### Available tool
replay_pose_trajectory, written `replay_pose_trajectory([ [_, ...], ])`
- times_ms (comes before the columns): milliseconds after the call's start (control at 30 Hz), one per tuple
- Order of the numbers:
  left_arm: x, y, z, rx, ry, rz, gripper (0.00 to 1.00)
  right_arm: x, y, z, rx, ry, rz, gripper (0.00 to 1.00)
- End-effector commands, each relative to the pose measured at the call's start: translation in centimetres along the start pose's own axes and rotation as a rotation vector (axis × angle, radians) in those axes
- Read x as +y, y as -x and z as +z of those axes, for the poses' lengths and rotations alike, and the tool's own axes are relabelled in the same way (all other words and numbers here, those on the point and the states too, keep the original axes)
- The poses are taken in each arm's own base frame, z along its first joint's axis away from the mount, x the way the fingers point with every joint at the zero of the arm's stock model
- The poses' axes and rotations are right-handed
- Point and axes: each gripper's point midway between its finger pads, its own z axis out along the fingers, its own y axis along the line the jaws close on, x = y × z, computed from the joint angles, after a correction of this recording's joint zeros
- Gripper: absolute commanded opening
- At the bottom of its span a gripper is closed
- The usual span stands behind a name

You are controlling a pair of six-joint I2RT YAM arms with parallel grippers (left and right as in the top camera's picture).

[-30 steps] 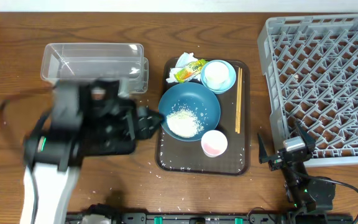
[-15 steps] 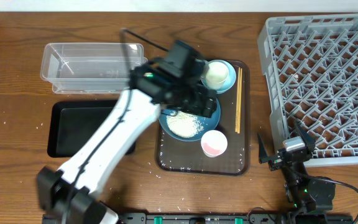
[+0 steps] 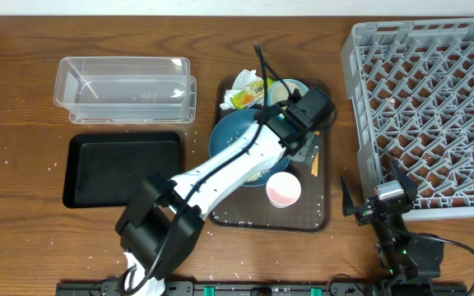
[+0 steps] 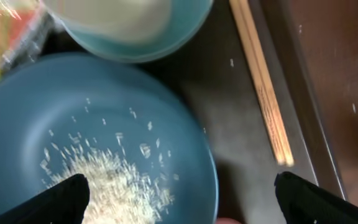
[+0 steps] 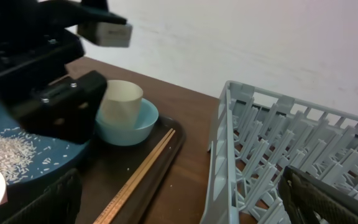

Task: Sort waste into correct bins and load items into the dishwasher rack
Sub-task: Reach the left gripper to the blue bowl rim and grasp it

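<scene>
My left gripper lowers its open fingers around the large blue bowl's rim by the chopsticks next and closes. That rim lies below it, between those fingers.
My left gripper (image 3: 304, 141) is open and empty, low over the brown serving tray (image 3: 237, 215). In the left wrist view the gripper (image 4: 185, 208) straddles the right rim of the large blue bowl (image 4: 104, 112), which holds loose rice (image 4: 104, 186). The chopsticks (image 4: 263, 81) lie just to the right. The small light-blue bowl (image 3: 296, 89) holds the white cup (image 4: 110, 15). The pink cup (image 3: 283, 190) stands at the tray's front. The snack wrapper (image 3: 245, 98) and napkin (image 3: 245, 80) lie at the tray's back left. My right gripper (image 5: 185, 208) is open, beside the grey rack (image 3: 434, 107).
The clear tub (image 3: 126, 89) stands at the back left, with the black tray (image 3: 122, 168) in front of it. A few rice grains lie scattered on the serving tray and the wooden table. My left arm stretches diagonally across the large bowl.
My left arm has swung right, from above the black tray across the large bowl to its right rim by the chopsticks. The right arm has not moved.
</scene>
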Motion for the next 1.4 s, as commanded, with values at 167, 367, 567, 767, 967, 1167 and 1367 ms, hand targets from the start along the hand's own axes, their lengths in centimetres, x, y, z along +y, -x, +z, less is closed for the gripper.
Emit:
replay_pose_trajectory([
  [167, 0.7, 1.2, 2.7, -0.041, 0.091, -0.031, 0.98, -0.3, -0.2, 0.0, 0.006, -0.013, -0.012, 0.99],
  [367, 0.2, -0.6, 5.4, 0.017, 0.111, -0.081, 0.96, -0.3, -0.2, 0.0, 0.006, -0.013, -0.012, 0.99],
  [567, -0.6, -1.6, 6.5, 0.044, 0.118, -0.074, 0.67, -0.3, -0.2, 0.0, 0.006, -0.013, -0.012, 0.99],
  [767, -0.8, -2.1, 6.6, 0.055, 0.122, -0.076, 0.39, -0.3, -0.2, 0.0, 0.006, -0.013, -0.012, 0.99],
  [967, -0.6, -2.6, 6.5, 0.075, 0.132, -0.069, 0.24, -0.3, -0.2, 0.0, 0.006, -0.013, -0.012, 0.99],
  [1167, -0.4, -2.6, 5.8, 0.078, 0.134, -0.068, 0.07, -0.3, -0.2, 0.0, 0.005, -0.013, -0.012, 0.99],
  [1367, -0.5, -1.5, 3.5, 0.036, 0.112, -0.080, 0.06, -0.3, -0.2, 0.0, 0.006, -0.013, -0.012, 0.99],
])
